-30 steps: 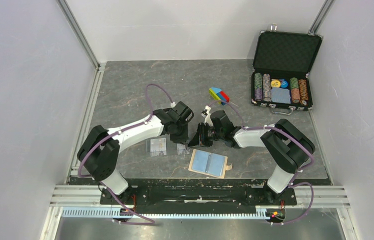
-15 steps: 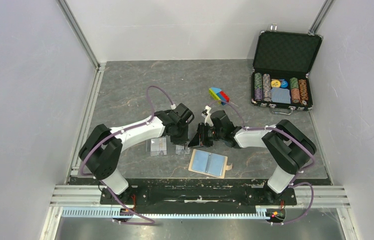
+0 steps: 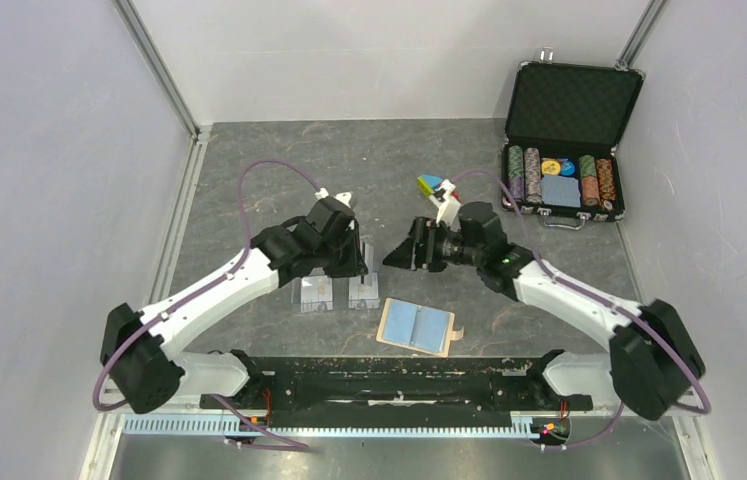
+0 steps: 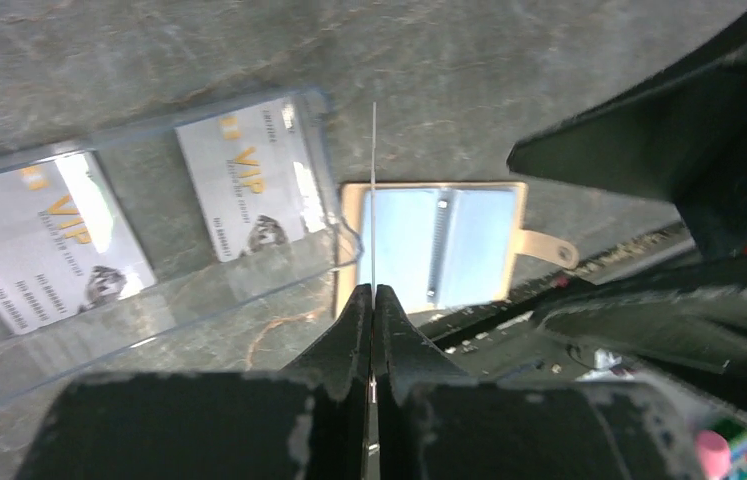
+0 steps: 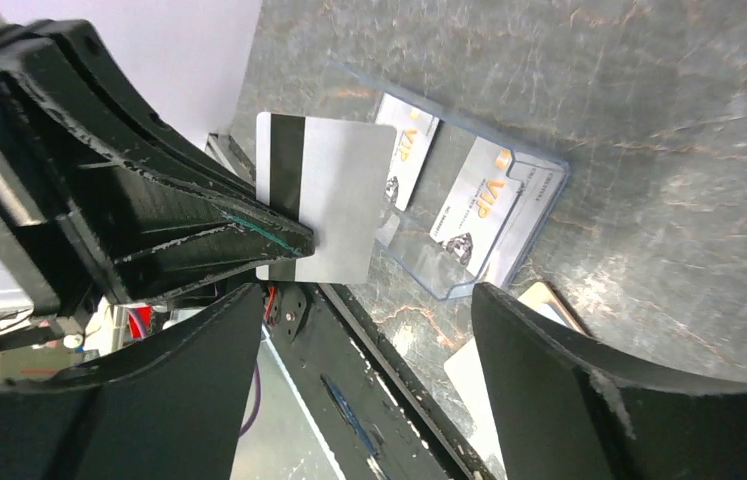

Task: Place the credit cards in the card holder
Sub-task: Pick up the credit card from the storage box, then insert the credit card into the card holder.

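The right gripper moves back toward the card holder (image 3: 416, 326) next, then around the credit card's plain edge, which stands free of the left gripper.
My left gripper (image 4: 373, 290) is shut on a silver credit card (image 5: 324, 200) with a black stripe. The card stands on edge above the table (image 3: 249, 180) and shows only as a thin line in the left wrist view. Two more credit cards marked VIP (image 4: 249, 190) (image 4: 49, 240) lie in a clear plastic tray (image 3: 334, 293). The tan card holder (image 3: 416, 326) lies open flat near the front edge, its pale blue pockets (image 4: 439, 245) facing up. My right gripper (image 3: 404, 255) faces the left gripper (image 3: 362, 262) a little way off, open, with nothing between its fingers (image 5: 549, 390).
An open black case of poker chips (image 3: 564, 150) stands at the back right. A small coloured toy (image 3: 434, 187) lies behind the right gripper. The black base rail (image 3: 399, 365) runs along the front edge just below the card holder.
The right gripper has opened and let go of the card, which stays in the shut left gripper. Both arms have risen higher, and the grippers have drawn slightly apart.
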Controlling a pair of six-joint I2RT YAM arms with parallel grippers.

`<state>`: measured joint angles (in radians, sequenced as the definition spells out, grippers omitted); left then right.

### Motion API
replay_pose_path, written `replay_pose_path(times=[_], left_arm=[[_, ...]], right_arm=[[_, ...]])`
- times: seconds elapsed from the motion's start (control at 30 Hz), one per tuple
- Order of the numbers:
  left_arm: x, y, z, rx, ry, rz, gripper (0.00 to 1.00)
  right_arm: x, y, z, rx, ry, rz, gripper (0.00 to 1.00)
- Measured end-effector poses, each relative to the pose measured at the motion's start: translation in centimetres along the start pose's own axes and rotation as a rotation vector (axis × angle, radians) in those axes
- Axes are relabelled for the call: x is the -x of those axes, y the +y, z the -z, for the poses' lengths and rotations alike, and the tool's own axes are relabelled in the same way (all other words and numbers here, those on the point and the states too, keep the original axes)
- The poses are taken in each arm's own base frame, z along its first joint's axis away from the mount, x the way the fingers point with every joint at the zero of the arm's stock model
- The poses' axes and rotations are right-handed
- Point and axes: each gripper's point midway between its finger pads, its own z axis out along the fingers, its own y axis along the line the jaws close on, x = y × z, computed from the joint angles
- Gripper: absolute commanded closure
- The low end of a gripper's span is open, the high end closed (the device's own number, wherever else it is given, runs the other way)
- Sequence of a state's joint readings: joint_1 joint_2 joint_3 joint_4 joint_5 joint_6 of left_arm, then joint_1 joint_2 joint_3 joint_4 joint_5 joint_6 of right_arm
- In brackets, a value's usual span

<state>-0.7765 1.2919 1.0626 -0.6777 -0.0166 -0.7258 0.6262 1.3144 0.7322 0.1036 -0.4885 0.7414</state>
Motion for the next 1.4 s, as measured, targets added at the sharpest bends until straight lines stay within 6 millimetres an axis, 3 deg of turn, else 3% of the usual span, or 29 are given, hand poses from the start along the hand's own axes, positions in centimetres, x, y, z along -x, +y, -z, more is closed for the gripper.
replay_pose_path(times=[0.13,0.3,0.47,0.67,0.7,0.87,0.97,1.13,1.27,1.4], left_arm=[[-0.7,-1.7,1.0,-0.138,-0.008,0.017,0.94],[-2.5,-4.1,1.1,-0.339,0.023,0.067,0.94],[-2.8,-6.5,1.7,-0.509,0.026,0.106,0.92],[-2.2,-8.5,2.7,-0.636,0.015,0.113,0.84],[-2.2,-8.4,2.7,-0.637,0.015,0.116,0.81],[-2.2,-8.0,2.5,-0.628,0.018,0.126,0.49],[-2.4,-7.3,2.0,-0.587,0.019,0.141,0.37],[-2.7,-5.8,1.5,-0.503,0.013,0.163,0.37],[-3.7,-4.6,0.5,-0.430,0.044,0.170,0.41],[-5.9,-3.5,-1.9,-0.323,0.138,0.150,0.44]], right_arm=[[0.8,0.4,2.7,0.030,-0.063,0.012,0.19],[-1.7,0.3,3.9,0.081,-0.024,-0.029,0.26],[-3.2,1.0,4.3,0.153,0.003,-0.077,0.38],[-2.3,3.6,4.9,0.287,-0.024,-0.084,0.97],[-2.1,3.9,5.0,0.303,-0.029,-0.093,1.00],[-1.9,4.1,5.4,0.330,-0.044,-0.114,1.00],[-1.9,4.1,5.6,0.326,-0.055,-0.107,1.00],[-2.5,2.6,5.6,0.253,-0.057,-0.097,1.00],[-3.8,-0.3,5.6,0.136,-0.043,-0.114,1.00],[-5.9,-3.3,5.8,0.013,-0.005,-0.139,1.00]])
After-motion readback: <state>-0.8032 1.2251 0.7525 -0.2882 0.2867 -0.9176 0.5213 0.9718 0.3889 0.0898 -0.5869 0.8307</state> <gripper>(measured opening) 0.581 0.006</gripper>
